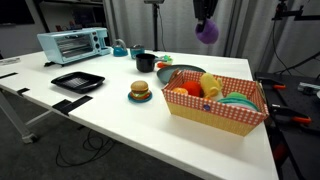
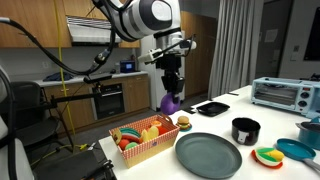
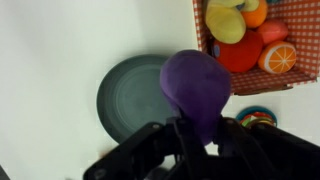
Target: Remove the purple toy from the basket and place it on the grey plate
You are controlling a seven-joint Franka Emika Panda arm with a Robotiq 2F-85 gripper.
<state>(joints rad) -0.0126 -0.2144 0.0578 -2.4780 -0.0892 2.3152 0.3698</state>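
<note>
My gripper will lower the purple toy and carry it across over the grey plate (image 1: 180,74) (image 3: 138,98), because the toy hangs high toward the plate's basket side.
My gripper (image 2: 172,92) is shut on the purple toy (image 2: 172,102) and holds it high in the air, well above the table. The toy shows in both exterior views (image 1: 207,31) and fills the middle of the wrist view (image 3: 196,88), gripped at its upper end between the fingers (image 3: 197,135). The red-and-white checkered basket (image 1: 215,112) (image 2: 150,145) (image 3: 300,25) holds yellow, red and orange toys. The grey plate (image 2: 208,154) (image 3: 130,98) lies on the white table beside the basket; in the wrist view it lies just left of the toy. In an exterior view (image 1: 186,70) only its edge shows behind the basket.
A toaster oven (image 1: 73,44) (image 2: 284,94), a black square tray (image 1: 78,81) (image 2: 211,108), a small plate with a toy burger (image 1: 140,92) (image 2: 183,122), a black cup (image 1: 146,62) (image 2: 245,130), a teal bowl (image 2: 297,150) and a colourful dish (image 2: 268,156) (image 3: 258,116) stand on the table.
</note>
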